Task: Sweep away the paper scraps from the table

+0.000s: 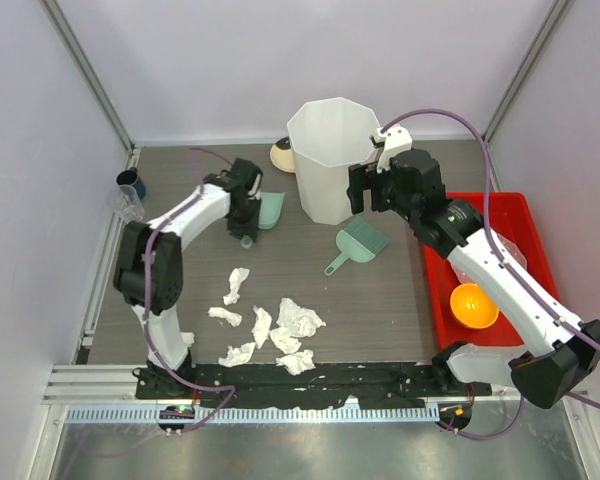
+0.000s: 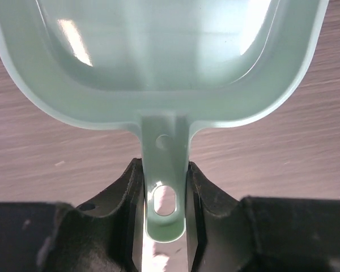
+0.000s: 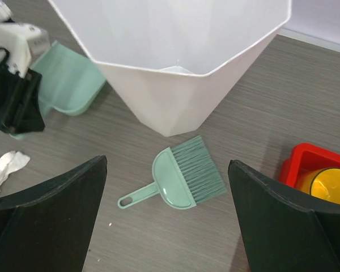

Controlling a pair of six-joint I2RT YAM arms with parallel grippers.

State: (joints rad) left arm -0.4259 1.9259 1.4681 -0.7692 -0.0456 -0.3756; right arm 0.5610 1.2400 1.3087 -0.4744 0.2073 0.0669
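My left gripper moves from the bin to the cups' side and slightly back next, turning the dustpan, as bare table lies there, clear of scraps.
Several crumpled white paper scraps (image 1: 280,325) lie on the dark wood-grain table (image 1: 380,300) near its front, and one scrap (image 3: 5,167) shows at the left edge of the right wrist view. My left gripper (image 1: 246,228) (image 2: 164,170) is shut on the handle of a pale green dustpan (image 1: 270,210) (image 2: 158,56) (image 3: 65,85) that is held above the table left of the bin. My right gripper (image 1: 365,190) (image 3: 167,161) hangs open above a green hand brush (image 1: 358,243) (image 3: 187,175), holding nothing.
A tall white faceted bin (image 1: 332,155) (image 3: 175,68) stands at the back centre. A red tray (image 1: 520,215) (image 3: 306,156) on the right holds an orange bowl (image 1: 474,305). Two cups (image 1: 131,183) stand at the back left, and a cream round object (image 1: 280,152) sits behind the bin.
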